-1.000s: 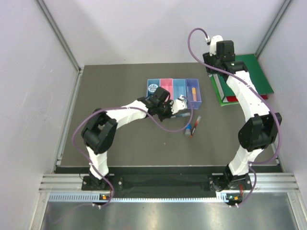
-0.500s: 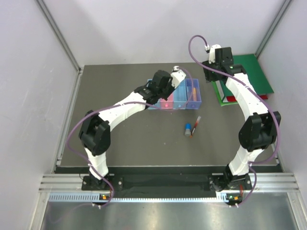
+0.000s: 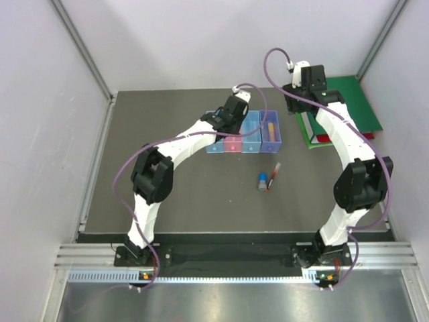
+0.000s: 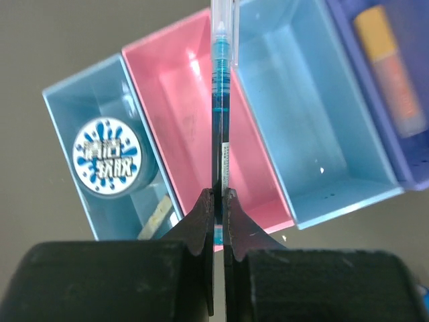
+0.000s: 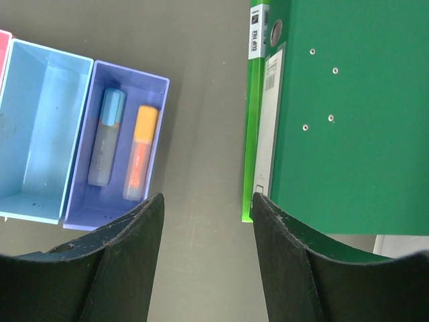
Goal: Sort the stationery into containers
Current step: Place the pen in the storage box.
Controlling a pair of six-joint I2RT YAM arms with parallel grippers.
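Note:
My left gripper lowers the thin blue pen (image 4: 220, 100) into the pink bin (image 4: 175, 100) next, between the bin's sides.
Four bins stand in a row: blue (image 3: 214, 132), pink (image 3: 232, 134), light blue (image 3: 251, 132) and purple (image 3: 271, 131). My left gripper (image 4: 218, 194) is shut on a thin blue pen (image 4: 220, 100) and holds it above the pink bin (image 4: 175, 100); it also shows in the top view (image 3: 234, 111). The blue bin (image 4: 64, 107) holds a round tub with a white-and-blue lid (image 4: 105, 155) and a tan eraser (image 4: 155, 218). The purple bin (image 5: 157, 100) holds an orange highlighter (image 5: 140, 153) and a light-blue marker (image 5: 106, 137). My right gripper (image 5: 206, 208) is open and empty, over bare table beside the purple bin.
A small blue cylinder (image 3: 263, 180) and a red pen (image 3: 273, 176) lie on the dark table in front of the bins. Green binders (image 3: 342, 111) lie at the back right, close to my right gripper (image 3: 295, 100). Grey walls enclose the table.
My left gripper has risen from the table in front of the bins and moved back and left with the pen, to above the pink bin. The right arm has barely shifted.

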